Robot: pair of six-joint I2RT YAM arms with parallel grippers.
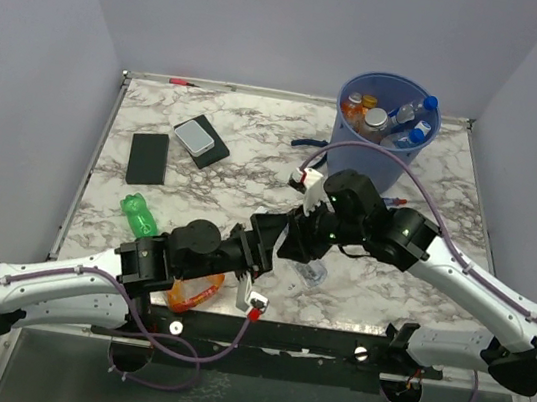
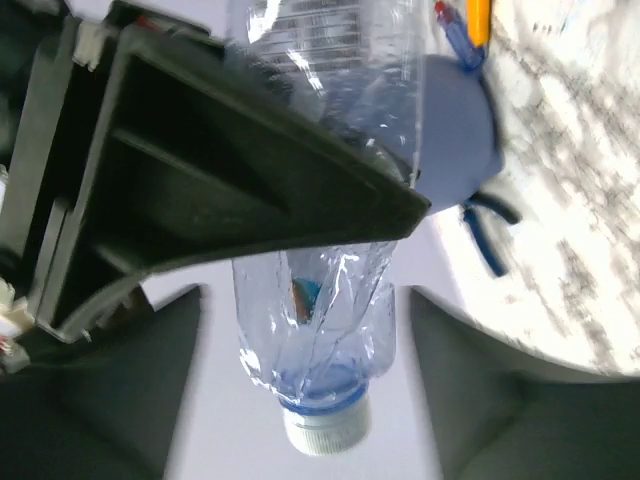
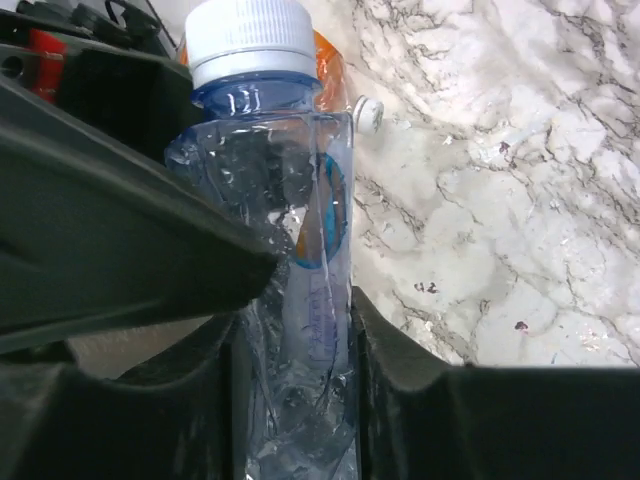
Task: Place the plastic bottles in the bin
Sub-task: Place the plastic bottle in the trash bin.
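I need to lift the bottle with my right gripper away from my open left gripper next, and then swing it away from my base over the blue bin.
A clear crumpled bottle with a white cap (image 3: pixel 300 200) sits between my right gripper's (image 3: pixel 295 320) fingers, which are shut on its body. In the top view the right gripper (image 1: pixel 305 239) meets my left gripper (image 1: pixel 268 239) above the table's middle, with the bottle (image 1: pixel 315 271) beside them. In the left wrist view the bottle (image 2: pixel 315 330) hangs cap-down between the left gripper's (image 2: pixel 303 300) fingers, which stand wide apart and do not touch it. The blue bin (image 1: pixel 349 132) at the far right holds several bottles. A green bottle (image 1: pixel 135 212) and an orange bottle (image 1: pixel 192 293) lie near the left arm.
A flat black slab (image 1: pixel 147 158) and a grey-topped black box (image 1: pixel 200 140) lie at the far left. An orange-handled tool (image 1: pixel 397 201) lies near the bin's foot, and a pair of pliers with dark blue handles (image 1: pixel 307 143) lies to the bin's left. A red pen (image 1: pixel 180 80) is at the far edge.
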